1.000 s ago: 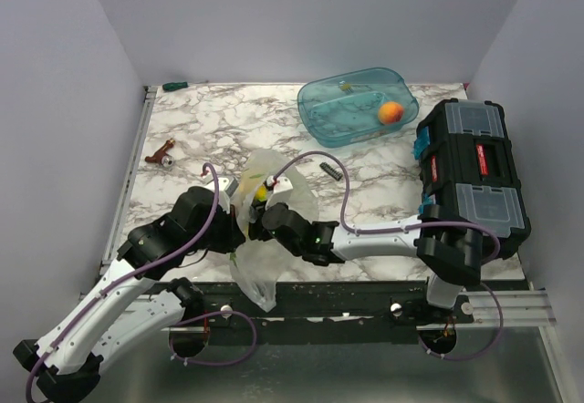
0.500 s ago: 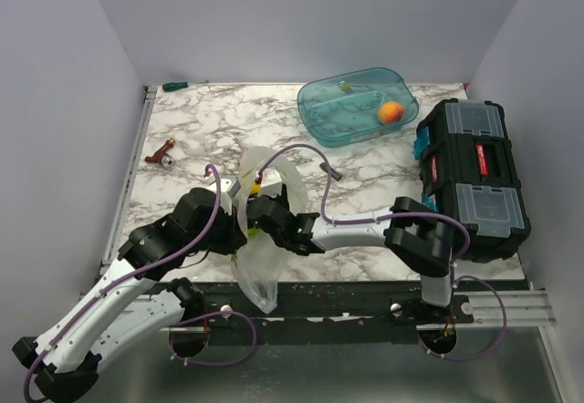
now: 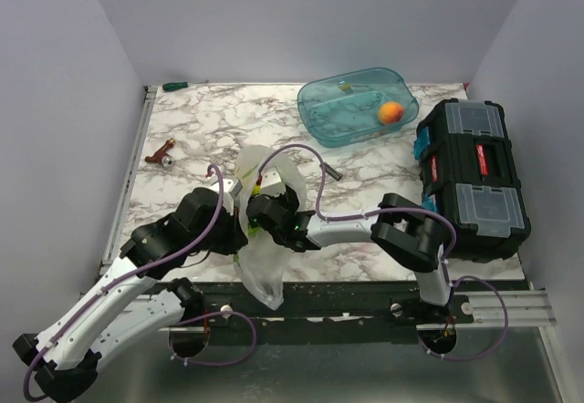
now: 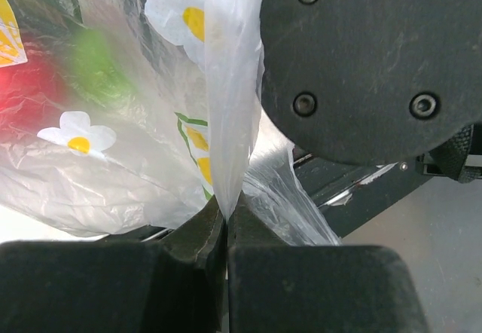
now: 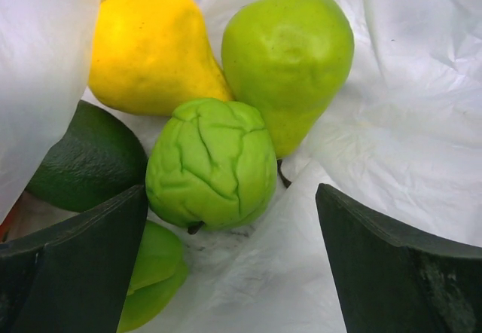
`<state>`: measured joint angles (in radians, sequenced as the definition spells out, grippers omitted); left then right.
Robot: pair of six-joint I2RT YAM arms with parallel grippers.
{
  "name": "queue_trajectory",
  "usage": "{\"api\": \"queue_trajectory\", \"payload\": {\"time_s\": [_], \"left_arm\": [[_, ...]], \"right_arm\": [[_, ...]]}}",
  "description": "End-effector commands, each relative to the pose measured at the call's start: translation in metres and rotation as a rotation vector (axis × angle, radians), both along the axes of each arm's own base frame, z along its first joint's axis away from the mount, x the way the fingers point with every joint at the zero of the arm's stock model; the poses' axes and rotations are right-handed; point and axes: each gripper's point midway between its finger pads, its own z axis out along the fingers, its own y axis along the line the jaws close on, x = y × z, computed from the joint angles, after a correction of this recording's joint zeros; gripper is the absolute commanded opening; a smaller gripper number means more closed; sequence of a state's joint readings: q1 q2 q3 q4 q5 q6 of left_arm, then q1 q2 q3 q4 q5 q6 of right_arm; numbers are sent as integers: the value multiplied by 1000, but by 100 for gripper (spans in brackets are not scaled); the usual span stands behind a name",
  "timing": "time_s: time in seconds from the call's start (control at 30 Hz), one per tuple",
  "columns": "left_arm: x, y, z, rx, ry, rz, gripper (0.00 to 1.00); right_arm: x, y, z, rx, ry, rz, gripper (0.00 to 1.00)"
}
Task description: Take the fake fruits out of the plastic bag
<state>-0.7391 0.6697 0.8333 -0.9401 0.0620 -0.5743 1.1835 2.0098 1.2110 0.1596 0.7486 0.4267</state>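
The wrinkled green fruit [image 5: 211, 163] is just past the open fingers of my right gripper. My right gripper will go deeper into the bag next, then close.
The plastic bag [image 3: 260, 266] lies at the table's near edge between the two arms, its lower end hanging over the edge. My left gripper [image 4: 226, 220] is shut on a fold of the bag [image 4: 226, 122]. My right gripper [image 5: 230, 254] is open inside the bag mouth. A wrinkled green fruit [image 5: 211, 163] sits between its fingers. Behind it lie a yellow pear [image 5: 151, 47] and a green pear [image 5: 290, 54], at its left a dark green fruit [image 5: 83, 160], and at its front left another green fruit [image 5: 154, 269]. Red and green shapes show blurred through the bag in the left wrist view [image 4: 30, 84].
A teal-blue oval tub [image 3: 358, 104] with an orange ball [image 3: 391, 112] stands at the back. A black toolbox [image 3: 473, 175] fills the right side. A small brown object [image 3: 161, 156] lies at the left, a green-handled tool [image 3: 175, 85] at the back left corner.
My right gripper has pushed leftward and deeper into the bag mouth, its arm folding closer to the bag. The left gripper keeps its hold on the bag.
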Motion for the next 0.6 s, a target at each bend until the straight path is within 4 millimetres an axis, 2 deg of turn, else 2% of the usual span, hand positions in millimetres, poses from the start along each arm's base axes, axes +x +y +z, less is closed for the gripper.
{"api": "queue_trajectory", "payload": {"time_s": [0.0, 0.17, 0.33, 0.47, 0.57], "left_arm": [[1, 0, -5, 16, 15, 9, 0], [2, 0, -5, 18, 14, 11, 0], [2, 0, -4, 19, 10, 15, 0], [2, 1, -4, 21, 7, 20, 0], [2, 2, -4, 18, 4, 21, 0]], "right_arm": [[13, -3, 13, -1, -34, -19, 97], [25, -2, 8, 20, -20, -16, 98], [27, 6, 0, 37, -4, 9, 97], [27, 16, -2, 40, 2, 49, 91], [26, 21, -5, 37, 9, 76, 78]]}}
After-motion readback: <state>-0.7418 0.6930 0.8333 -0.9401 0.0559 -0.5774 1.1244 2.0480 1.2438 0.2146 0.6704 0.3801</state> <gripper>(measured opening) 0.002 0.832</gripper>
